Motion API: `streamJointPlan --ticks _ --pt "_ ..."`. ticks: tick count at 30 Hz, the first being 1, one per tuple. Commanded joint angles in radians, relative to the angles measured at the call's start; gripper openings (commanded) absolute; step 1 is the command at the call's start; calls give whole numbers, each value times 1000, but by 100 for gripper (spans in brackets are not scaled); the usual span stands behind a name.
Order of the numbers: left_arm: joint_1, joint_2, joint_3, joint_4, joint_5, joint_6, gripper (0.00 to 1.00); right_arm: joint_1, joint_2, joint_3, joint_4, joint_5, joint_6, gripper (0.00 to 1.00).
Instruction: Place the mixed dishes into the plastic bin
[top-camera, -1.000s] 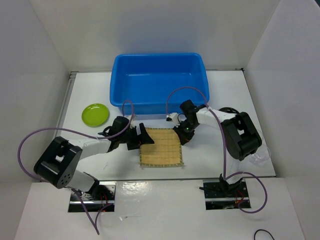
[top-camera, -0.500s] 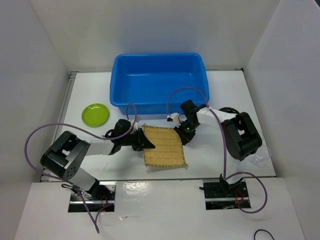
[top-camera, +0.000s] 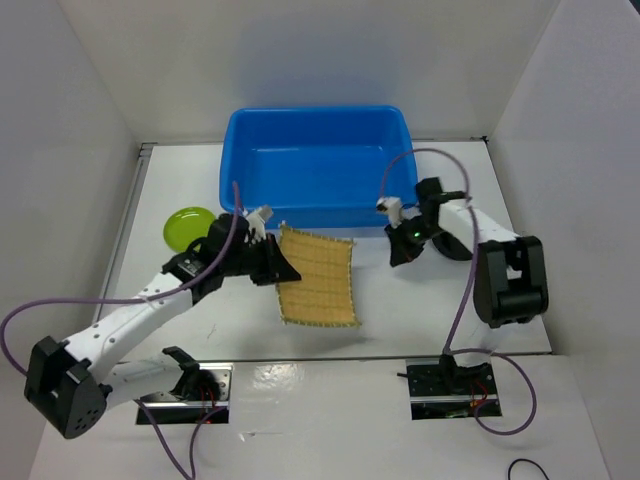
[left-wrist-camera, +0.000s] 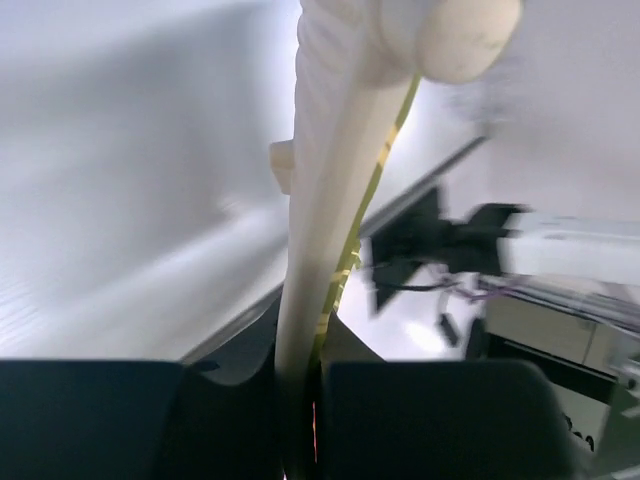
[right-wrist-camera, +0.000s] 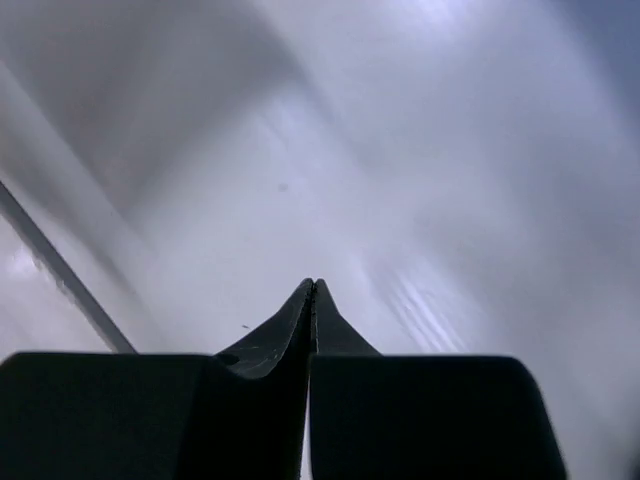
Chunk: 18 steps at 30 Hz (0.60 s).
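The mat (top-camera: 316, 277) goes up and outward over the blue bin's near rim in my left gripper next, then down inside the bin.
The tan woven mat (top-camera: 316, 277) hangs tilted in front of the blue plastic bin (top-camera: 312, 208), lifted by its left edge. My left gripper (top-camera: 277, 268) is shut on that edge. In the left wrist view the mat (left-wrist-camera: 325, 210) runs edge-on up from between the jaws of the left gripper (left-wrist-camera: 305, 400). The lime-green plate (top-camera: 178, 227) lies at the left, partly hidden behind the left arm. My right gripper (top-camera: 397, 256) is shut and empty, low over the table to the right of the mat. The right wrist view shows the right gripper (right-wrist-camera: 312, 292) pressed together over bare white table.
White walls enclose the table on three sides. The bin stands against the back, with nothing in the part of it that I can see. A dark rounded shape (top-camera: 455, 245) shows behind the right forearm. Purple cables loop above both arms.
The left gripper closed on the mat's left edge and raised it toward the bin. The right gripper left the mat's far right corner and moved away to the right.
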Motion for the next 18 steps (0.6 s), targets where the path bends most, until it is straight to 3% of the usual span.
streamJointPlan --ticks 1,4,6,10,14,17,18 --pt "12 -70 223 -64 58 18 0 -176 -150 94 -115 -135 -92 0" --pt "54 2 458 -90 92 44 0 -274 -271 47 -11 -120 2 0" --pt "79 120 588 -149 105 97 0 -330 -378 -77 138 -120 90 0" --pt "191 428 939 -194 161 162 0 -379 -483 -94 197 -108 144 0" --pt "216 728 1212 -304 85 247 0 -465 -551 -140 237 -94 157 0" --pt "262 964 1444 -355 124 248 0 -474 -560 -153 271 -105 180 0" --pt "262 1024 1595 -379 134 237 0 -474 -542 -153 271 -105 189 0"
